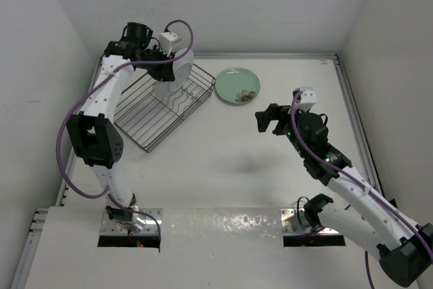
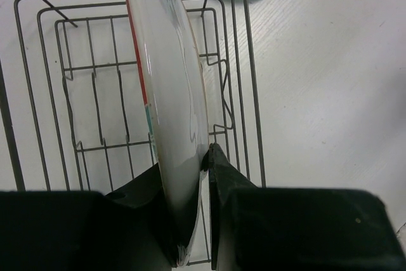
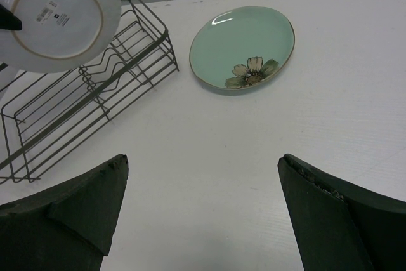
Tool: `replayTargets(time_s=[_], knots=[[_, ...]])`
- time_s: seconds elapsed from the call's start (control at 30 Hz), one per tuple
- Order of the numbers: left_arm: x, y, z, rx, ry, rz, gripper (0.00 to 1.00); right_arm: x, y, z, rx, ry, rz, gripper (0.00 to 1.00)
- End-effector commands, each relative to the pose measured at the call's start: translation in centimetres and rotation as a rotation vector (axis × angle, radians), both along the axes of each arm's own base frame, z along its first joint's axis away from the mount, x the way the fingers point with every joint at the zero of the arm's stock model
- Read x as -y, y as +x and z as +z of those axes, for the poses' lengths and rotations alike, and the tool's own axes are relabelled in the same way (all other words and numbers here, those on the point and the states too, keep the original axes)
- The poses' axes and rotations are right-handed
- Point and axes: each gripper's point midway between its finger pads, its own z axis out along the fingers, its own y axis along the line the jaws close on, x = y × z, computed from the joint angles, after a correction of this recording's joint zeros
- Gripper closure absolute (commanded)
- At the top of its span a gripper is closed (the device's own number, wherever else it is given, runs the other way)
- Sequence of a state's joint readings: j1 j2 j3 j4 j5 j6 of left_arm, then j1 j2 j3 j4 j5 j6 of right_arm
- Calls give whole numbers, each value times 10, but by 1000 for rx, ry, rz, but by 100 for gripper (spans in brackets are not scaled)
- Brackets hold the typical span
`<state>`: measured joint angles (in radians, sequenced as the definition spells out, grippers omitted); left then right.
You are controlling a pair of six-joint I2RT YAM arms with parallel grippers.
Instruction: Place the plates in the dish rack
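Observation:
My left gripper lowers, keeping the larger plate (image 1: 178, 76) on edge, into the rack's wavy wires next and releases the plate's rim, since those wires lie below my gripper.
My left gripper (image 1: 164, 67) is shut on the rim of the larger plate (image 1: 178, 76) and holds it on edge above the dish rack (image 1: 150, 126). In the left wrist view the plate (image 2: 171, 93) shows edge-on, white underside to the right, over the rack's wavy wires (image 2: 95, 112). The right wrist view shows its white underside (image 3: 60, 17) above the rack (image 3: 82, 99). The mint-green plate (image 1: 237, 86) lies flat on the table right of the rack; it also shows in the right wrist view (image 3: 242, 49). My right gripper (image 1: 268, 121) is open and empty, above bare table.
White walls close in the table at the back and both sides. A raised rail (image 1: 352, 106) runs along the table's right edge. The rack sits at an angle at the back left.

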<state>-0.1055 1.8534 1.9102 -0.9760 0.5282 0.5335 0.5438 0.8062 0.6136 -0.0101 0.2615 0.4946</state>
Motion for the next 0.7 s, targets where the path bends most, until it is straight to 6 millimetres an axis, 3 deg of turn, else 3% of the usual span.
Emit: replayTargets(time_s=[0.0,0.23,0.5,0.67], knots=[[8,17,43,174,-82,-48,100,0,1,11,30,12,-4,1],[-5,24,20,190,-26,-11,100,0,1,9,27,12,-4,1],[0,21,4,146,-73,-51,100,-1,1,8,24,16,-2,1],[1,18,-17,81,-99,-83,100,-1,1,4,15,8,-1,1]])
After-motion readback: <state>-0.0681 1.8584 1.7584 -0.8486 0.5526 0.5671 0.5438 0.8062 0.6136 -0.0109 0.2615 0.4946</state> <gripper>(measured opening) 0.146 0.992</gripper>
